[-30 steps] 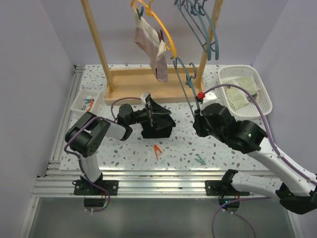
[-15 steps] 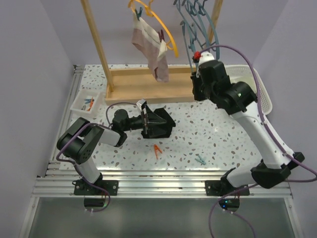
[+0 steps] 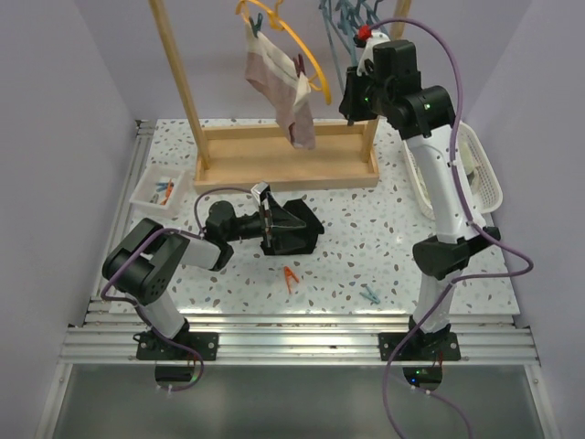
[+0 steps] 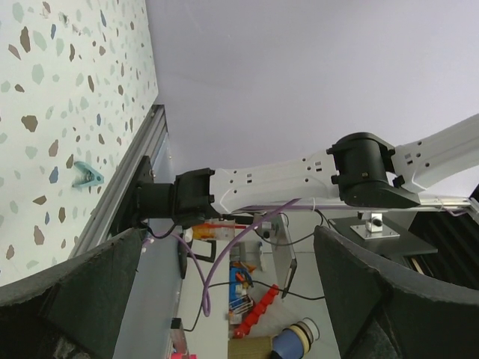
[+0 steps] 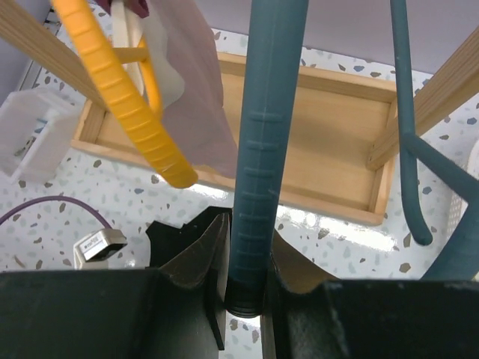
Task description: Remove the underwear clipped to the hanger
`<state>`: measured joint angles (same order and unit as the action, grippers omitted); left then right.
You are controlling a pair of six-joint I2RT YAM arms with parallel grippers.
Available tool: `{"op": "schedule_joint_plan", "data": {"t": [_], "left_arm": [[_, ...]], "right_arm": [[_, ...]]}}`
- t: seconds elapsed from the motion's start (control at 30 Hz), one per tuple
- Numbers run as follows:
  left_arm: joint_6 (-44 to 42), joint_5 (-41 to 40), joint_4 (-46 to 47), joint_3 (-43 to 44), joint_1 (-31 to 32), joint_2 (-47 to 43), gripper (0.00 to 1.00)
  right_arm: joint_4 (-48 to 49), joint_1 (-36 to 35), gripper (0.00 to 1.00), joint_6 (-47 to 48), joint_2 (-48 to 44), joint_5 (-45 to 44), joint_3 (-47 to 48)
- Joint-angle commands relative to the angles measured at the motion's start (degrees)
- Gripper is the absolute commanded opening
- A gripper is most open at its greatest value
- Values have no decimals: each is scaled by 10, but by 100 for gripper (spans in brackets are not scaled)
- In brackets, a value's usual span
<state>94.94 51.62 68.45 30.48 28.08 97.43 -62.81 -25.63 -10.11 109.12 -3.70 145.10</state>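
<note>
Next, the right gripper moves toward the yellow hanger's lower end, which lies to its left in the top view, and releases the teal hanger.
The dusty pink underwear (image 3: 285,96) hangs from a yellow hanger (image 3: 309,57) on the wooden rack, held by a dark clip (image 3: 298,66) and a teal clip (image 3: 257,22). It also shows in the right wrist view (image 5: 193,97) beside that yellow hanger (image 5: 123,101). My right gripper (image 3: 351,99) is raised high by the rack's right post, shut on a teal hanger (image 5: 262,149) that stands between its fingers (image 5: 202,258). My left gripper (image 3: 291,229) is held above the table, turned on its side and open (image 4: 228,239), with nothing between its jaws. A black heap under it cannot be told from the fingers.
More teal hangers (image 3: 358,13) hang at the rack's top right. A white basket (image 3: 486,174) stands behind the right arm. A small white tray (image 3: 155,190) with clips sits at the left. An orange clip (image 3: 291,277) and a teal clip (image 3: 369,294) lie on the table.
My right arm has risen higher, up to the rack's top right, carrying the teal hanger with it. The left arm drew back slightly to the left, then stayed still.
</note>
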Motion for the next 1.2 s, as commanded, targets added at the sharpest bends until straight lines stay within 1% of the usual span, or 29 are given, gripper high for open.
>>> {"op": "schedule_joint_plan", "data": {"t": [0.0,0.23,0.53,0.77,1.03,1.1,1.17], "left_arm": [[-14,15,17,-5,-11,-19,100],[-12,23,18,-9,-20,-22,100],[-12,24,16,-9,-25,-24,100],[10,24,41,-10,-28,-20,100],[12,13,36,-10,-35,-36,100],[13,10,35,-9,-35,-37,100],[14,9,35,-9,-35,-37,100]], "right_arm": [[30,14,0,-18,8,66,15],[67,33,0,-29,41,105,51],[104,34,0,-38,36,110,34],[108,38,0,-57,79,119,67],[128,44,0,-70,102,140,74],[126,44,8,-68,100,139,67],[130,47,8,-68,97,142,60]]}}
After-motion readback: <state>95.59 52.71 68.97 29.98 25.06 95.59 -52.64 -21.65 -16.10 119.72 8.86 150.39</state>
